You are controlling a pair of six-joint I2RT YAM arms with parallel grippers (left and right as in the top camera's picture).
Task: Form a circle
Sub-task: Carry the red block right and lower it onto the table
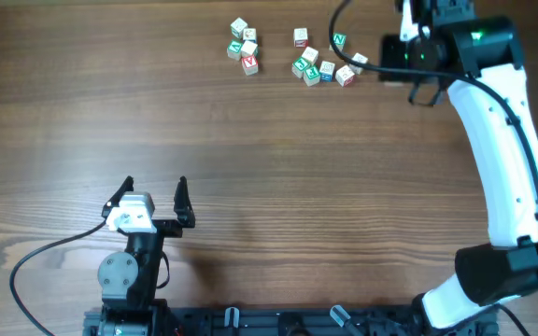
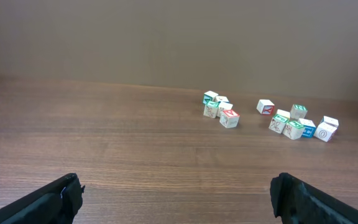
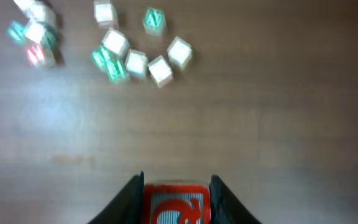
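Note:
The tabletop below my right gripper, to its right in the overhead view, is empty, so I will turn the gripper and lower it there to let go of the block clear of the others.
Small white letter blocks lie in two loose groups at the far side of the table: a left group [image 1: 244,47] [image 2: 219,109] [image 3: 35,34] and a larger right group [image 1: 320,61] [image 2: 294,123] [image 3: 135,56]. My right gripper [image 3: 178,182] hangs above the table to the right of them, shut on a red-faced block [image 3: 176,202] between its fingers. In the overhead view this block is hidden under the right wrist [image 1: 417,51]. My left gripper [image 1: 155,184] [image 2: 176,183] rests open near the front left, far from the blocks, with nothing between its fingers.
The wooden table [image 1: 278,187] stretches between the blocks and the left arm's base [image 1: 124,275]. The right arm's white link [image 1: 498,159] runs down the right side, with a black cable beside it.

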